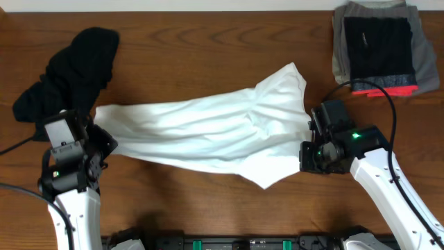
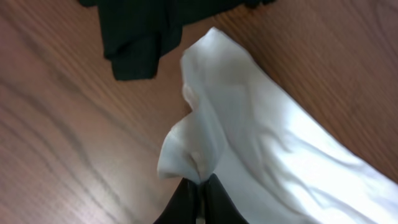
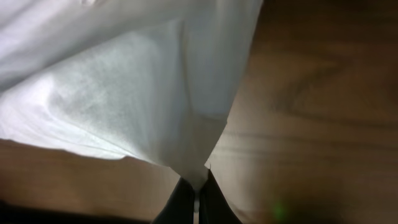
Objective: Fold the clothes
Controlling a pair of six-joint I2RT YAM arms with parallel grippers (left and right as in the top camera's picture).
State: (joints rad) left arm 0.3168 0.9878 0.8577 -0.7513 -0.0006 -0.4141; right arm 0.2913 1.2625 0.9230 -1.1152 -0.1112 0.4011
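Note:
My left gripper should next move outward, lower its pinched corner of the garment onto that side and release it there, because the white garment's far side (image 1: 114, 117) (image 2: 217, 65) is still uncovered.
A white garment (image 1: 208, 128) is stretched across the middle of the wooden table between my two arms. My left gripper (image 1: 104, 142) is shut on its left end; the left wrist view shows the black fingers (image 2: 202, 186) pinching a bunched corner of the white cloth (image 2: 261, 137). My right gripper (image 1: 309, 139) is shut on its right end; the right wrist view shows the fingers (image 3: 198, 190) pinching a hanging point of the cloth (image 3: 137, 87), lifted off the table.
A crumpled black garment (image 1: 69, 69) lies at the far left, just behind my left arm, and also shows in the left wrist view (image 2: 143, 31). A folded stack of grey, black and red clothes (image 1: 381, 45) sits at the far right corner.

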